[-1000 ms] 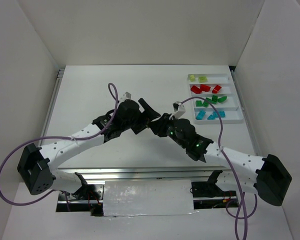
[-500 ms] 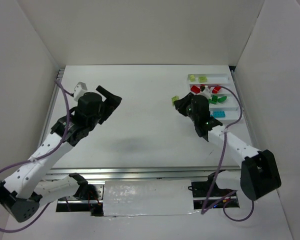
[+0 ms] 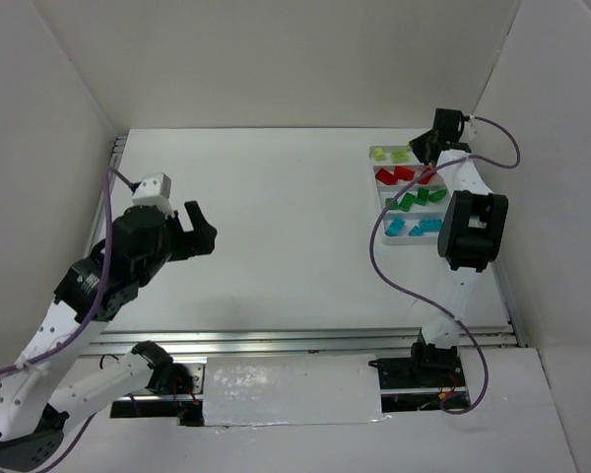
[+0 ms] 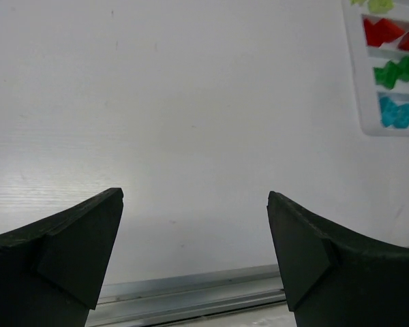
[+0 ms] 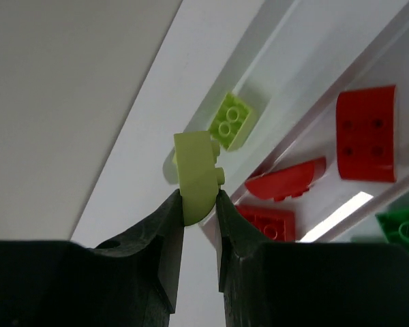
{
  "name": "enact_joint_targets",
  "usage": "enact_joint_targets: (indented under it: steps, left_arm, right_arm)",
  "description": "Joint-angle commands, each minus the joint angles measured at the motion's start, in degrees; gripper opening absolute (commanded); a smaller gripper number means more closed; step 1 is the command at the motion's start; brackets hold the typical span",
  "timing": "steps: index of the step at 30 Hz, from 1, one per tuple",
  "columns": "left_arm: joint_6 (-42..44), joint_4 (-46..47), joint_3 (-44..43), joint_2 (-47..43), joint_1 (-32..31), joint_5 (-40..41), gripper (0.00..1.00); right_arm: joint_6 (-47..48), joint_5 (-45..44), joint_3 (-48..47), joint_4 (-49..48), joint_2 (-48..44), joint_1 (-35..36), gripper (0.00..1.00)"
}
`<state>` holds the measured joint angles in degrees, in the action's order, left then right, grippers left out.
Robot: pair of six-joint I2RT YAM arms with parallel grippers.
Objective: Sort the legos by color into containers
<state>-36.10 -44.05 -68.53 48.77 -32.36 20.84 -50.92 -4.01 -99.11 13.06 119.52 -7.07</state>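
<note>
The right gripper needs to move down next toward the open bottom of the container beside the square one and open, because the container below holds yellow-green legos that match the one in the right gripper.
The white tray (image 3: pixel 428 239) lies at the far right, its containers running side by side. They hold pale yellow-green legos (image 3: pixel 389 155), red legos (image 3: pixel 404 174), green legos (image 3: pixel 414 198) and cyan legos (image 3: pixel 412 227), one colour each. My right gripper (image 3: pixel 422 151) hangs over the tray's far end. In the right wrist view that gripper (image 5: pixel 199 201) is shut on a rounded yellow-green lego (image 5: pixel 198 170), just above the container with a square yellow-green lego (image 5: pixel 232 120). My left gripper (image 3: pixel 199 227) is open and empty at the left, far from the tray (image 4: pixel 358 82).
A metal rail (image 3: pixel 276 340) runs along the table's near edge, also low in the left wrist view as the rail (image 4: pixel 191 293). White walls close in the table on three sides. The right arm's purple cable (image 3: pixel 379 266) loops beside the tray.
The right arm has swung from the table's middle to the tray's far end, carrying the yellow-green lego. The left arm has pulled back to the left, still open.
</note>
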Motion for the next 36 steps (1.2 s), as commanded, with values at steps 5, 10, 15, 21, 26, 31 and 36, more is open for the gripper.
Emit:
enact_joint_targets:
  steps: [5, 10, 15, 21, 26, 31, 36]
  left_arm:
    - [5.6, 7.5, 19.0, -9.8, 0.7, -1.3, 1.00]
    - [6.7, 7.0, 17.7, -7.1, 0.7, -0.1, 0.99]
    - [6.2, 5.2, 16.9, -4.0, 0.7, 0.8, 0.99]
    - [6.6, 6.0, 17.5, -5.5, 0.7, -0.1, 1.00]
    - [6.9, 6.3, 17.6, -5.6, 0.8, -0.3, 1.00]
    - [6.1, 5.8, 17.1, -4.5, 1.0, 0.7, 0.99]
    - [3.6, 5.2, 15.8, -2.5, 6.8, 2.8, 0.99]
  right_arm:
    - [-0.6, 2.6, -28.0, 16.2, 15.5, -3.7, 0.01]
    - [-1.6, 1.2, -26.8, 14.4, 16.8, -4.6, 0.10]
    - [-2.2, 1.7, -27.6, 14.1, 18.9, -5.1, 0.10]
    - [-1.9, 3.0, -29.8, 14.3, 21.2, -5.8, 0.55]
    - [-1.1, 3.2, -30.2, 13.5, 20.7, -6.1, 0.69]
    - [0.5, 3.7, -29.2, 13.5, 13.1, -5.8, 0.71]
    - [6.2, 3.7, -19.0, 14.0, -2.9, -3.9, 0.92]
